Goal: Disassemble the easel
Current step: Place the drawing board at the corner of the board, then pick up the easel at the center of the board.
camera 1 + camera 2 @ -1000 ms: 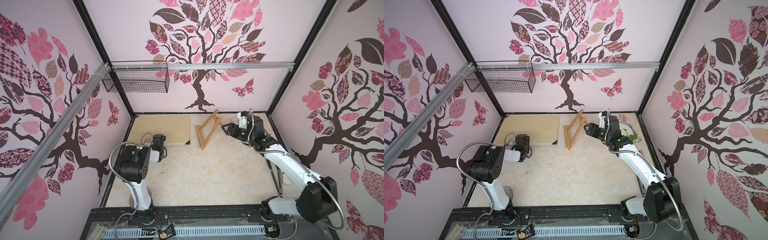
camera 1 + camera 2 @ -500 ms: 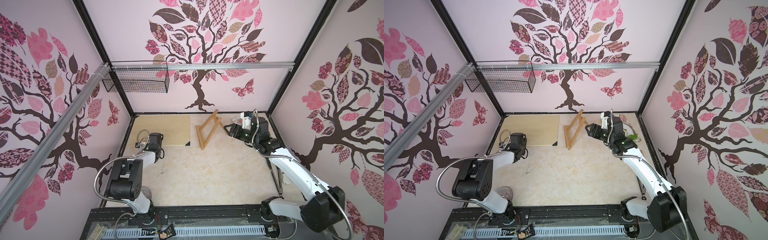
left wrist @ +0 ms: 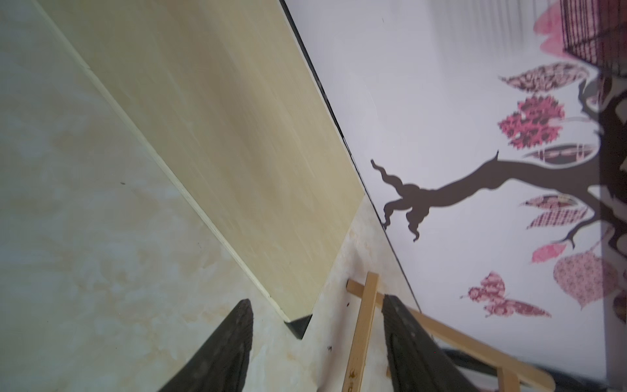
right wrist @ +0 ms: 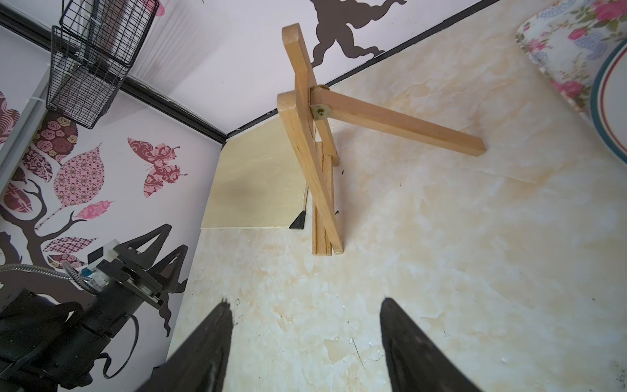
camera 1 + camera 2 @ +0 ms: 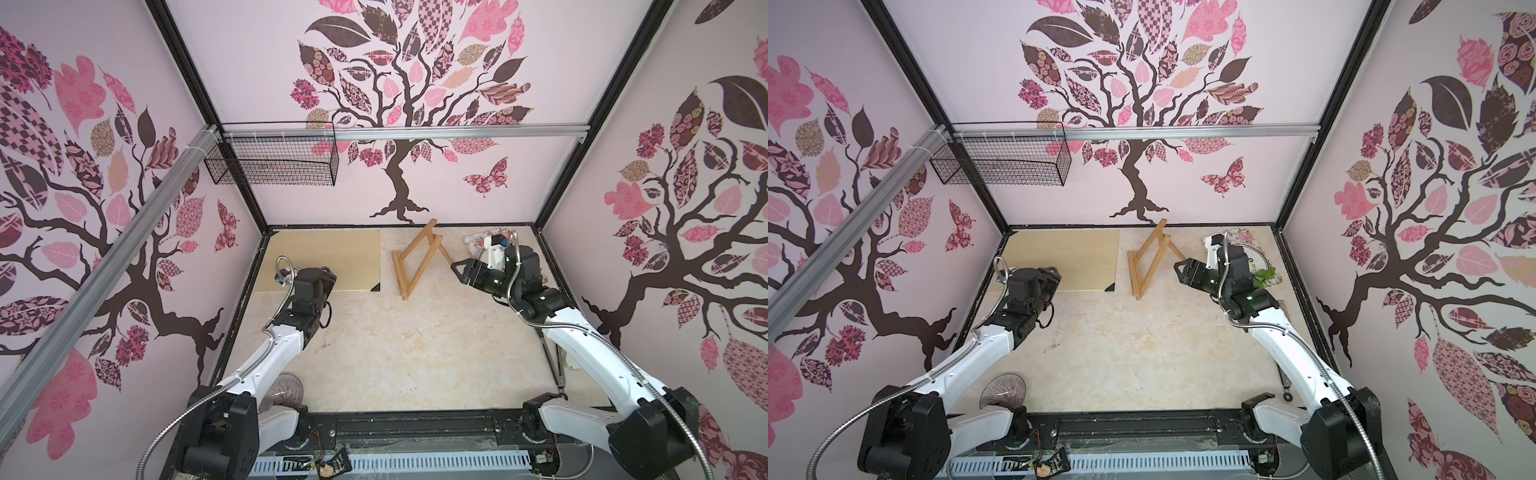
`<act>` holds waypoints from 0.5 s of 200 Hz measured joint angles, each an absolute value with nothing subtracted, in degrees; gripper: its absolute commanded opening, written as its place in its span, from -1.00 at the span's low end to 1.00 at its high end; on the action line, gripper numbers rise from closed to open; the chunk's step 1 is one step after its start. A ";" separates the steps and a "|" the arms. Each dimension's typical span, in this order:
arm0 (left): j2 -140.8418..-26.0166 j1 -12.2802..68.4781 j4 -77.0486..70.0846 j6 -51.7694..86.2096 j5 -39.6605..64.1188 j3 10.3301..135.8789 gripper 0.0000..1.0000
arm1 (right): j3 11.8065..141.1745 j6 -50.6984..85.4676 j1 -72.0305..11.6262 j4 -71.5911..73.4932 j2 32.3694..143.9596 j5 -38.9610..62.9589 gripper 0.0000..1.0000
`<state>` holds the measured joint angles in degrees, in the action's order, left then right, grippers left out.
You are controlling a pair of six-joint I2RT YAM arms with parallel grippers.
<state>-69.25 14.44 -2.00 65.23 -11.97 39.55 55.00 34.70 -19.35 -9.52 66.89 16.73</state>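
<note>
The easel's near upright stands beyond the board's black-capped corner from the left gripper, so the gripper needs to swing past that corner onto the upright's middle [image 5: 423, 267] next and close.
The easel [image 5: 417, 259] [image 5: 1152, 259], a small light-brown wooden A-frame, stands at the back middle of the floor with its rear leg splayed to the right. My left gripper [image 5: 330, 277] [image 5: 1055, 276] hovers over the front edge of the pale board, well to the left of the easel. It is open and empty. In the left wrist view the left gripper [image 3: 316, 300] frames an easel slat [image 3: 363, 325] farther off. My right gripper [image 5: 456, 264] [image 5: 1177, 266] [image 4: 304, 301] is open and empty, a short gap to the right of the easel [image 4: 315, 163].
A pale plywood board [image 5: 324, 257] with a black corner cap [image 5: 376, 286] lies at the back left. A floral tray [image 5: 1246, 239] holding a plate sits at the back right, beside a green sprig [image 5: 1262, 276]. A wire basket [image 5: 274, 162] hangs from the rail on the back wall, at its left end.
The left arm has dropped its elbow and stretched out low, and its jaws have widened. The right gripper has hardly moved. The easel is where it was.
</note>
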 measured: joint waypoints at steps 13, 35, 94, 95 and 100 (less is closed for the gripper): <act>-71.05 16.34 -2.04 61.95 -10.09 40.34 0.23 | 55.51 34.65 -20.25 -9.54 67.37 16.56 0.42; -75.85 19.97 -2.46 55.27 -6.83 43.44 0.19 | 58.35 34.41 -21.82 -9.85 69.89 16.01 0.43; -85.43 27.24 -7.77 33.39 3.33 51.27 0.26 | 65.76 32.62 -22.59 -10.76 75.16 12.99 0.45; -85.71 27.31 -7.88 32.77 3.57 51.46 0.26 | 65.87 32.56 -22.59 -10.74 75.24 12.93 0.45; -86.54 27.53 -8.16 30.92 4.64 52.14 0.26 | 66.41 32.45 -22.59 -10.96 75.55 12.56 0.46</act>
